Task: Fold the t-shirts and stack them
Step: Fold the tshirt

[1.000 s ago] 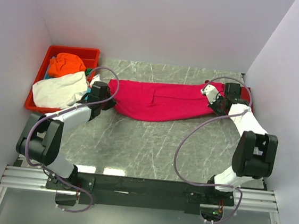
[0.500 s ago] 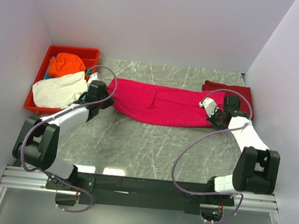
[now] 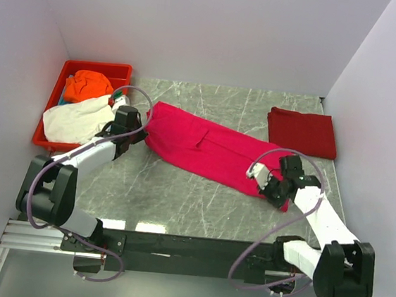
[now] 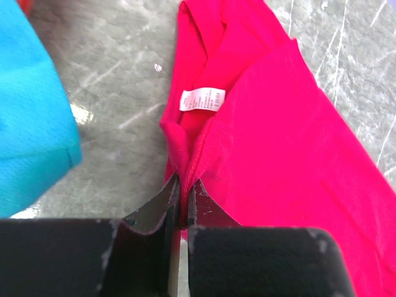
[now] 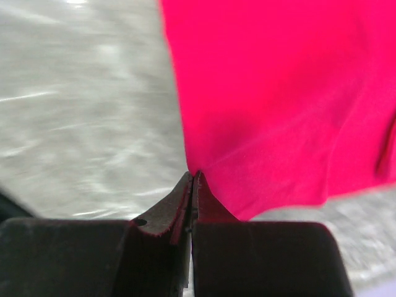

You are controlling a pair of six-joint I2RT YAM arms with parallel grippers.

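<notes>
My left gripper holds the t-shirt's collar end and needs to pull it outward next onto the clear part of the marble beside the red plastic tray and let go, because that part of the marble is bare.
A bright pink-red t-shirt (image 3: pixel 208 148) lies folded lengthwise in a long band across the marble table, slanting from upper left to lower right. My left gripper (image 3: pixel 141 132) is shut on its collar end (image 4: pixel 185 158), where a white label (image 4: pixel 202 99) shows. At the other end my right gripper (image 3: pixel 271 192) is shut on the hem corner (image 5: pixel 204 170). A darker red t-shirt (image 3: pixel 302 132) lies folded flat at the far right. Orange (image 3: pixel 88 85), white (image 3: pixel 77 121) and teal (image 4: pixel 31 117) t-shirts are heaped at the left.
A red plastic tray (image 3: pixel 99 68) at the back left holds the heaped shirts. White walls close in the table on the left, back and right. Bare marble (image 3: pixel 179 196) stretches along the near side.
My right gripper has pulled its end of the pink-red shirt toward the near right, off the folded dark red shirt, which now shows whole. The left end shifted slightly back.
</notes>
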